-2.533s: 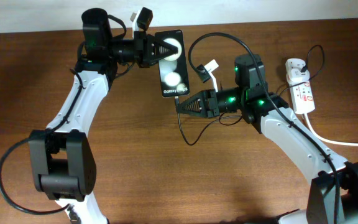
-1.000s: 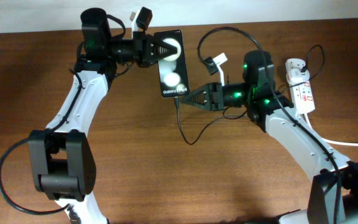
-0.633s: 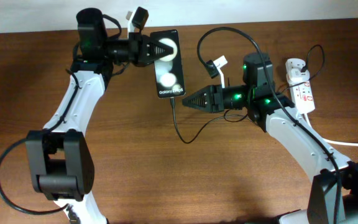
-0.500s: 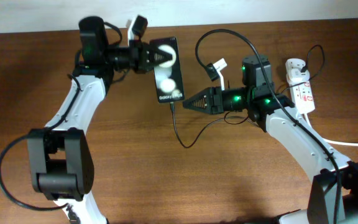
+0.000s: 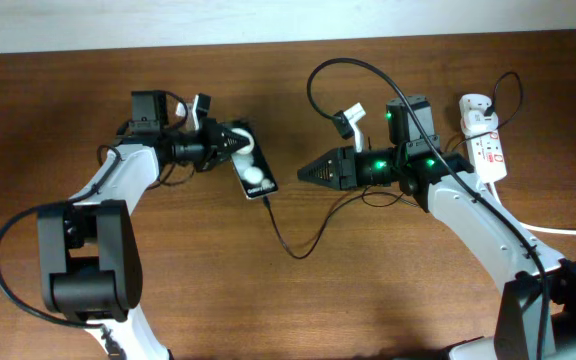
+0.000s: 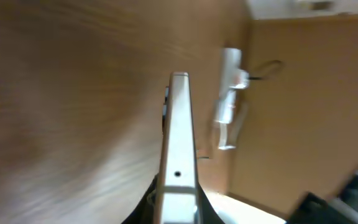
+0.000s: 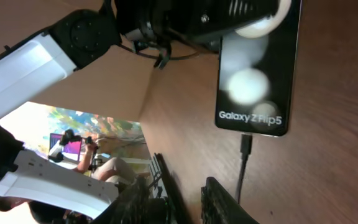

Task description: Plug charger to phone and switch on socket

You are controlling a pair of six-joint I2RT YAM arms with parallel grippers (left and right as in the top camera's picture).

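The phone has the plug in its port, so my left gripper should next go left in the overhead view and down onto bare tabletop to release the phone.
The phone hangs tilted left of the table's middle, with my left gripper shut on its upper end. In the left wrist view the phone is edge-on between the jaws. The charger runs as a thin black cable from the phone's lower end, loops over the table and goes right. Its plug tip sits in the port of the phone. My right gripper is just right of the phone, open, with nothing between its fingers. The white socket lies at the far right.
A thick white cord leaves the socket toward the right edge. The right arm's own black cable arcs above its wrist. The left arm fills the upper left of the right wrist view.
My left gripper carried the phone left and down, tilting it. The right gripper let go of the plug and drew back to the right. The cable trails from the phone.
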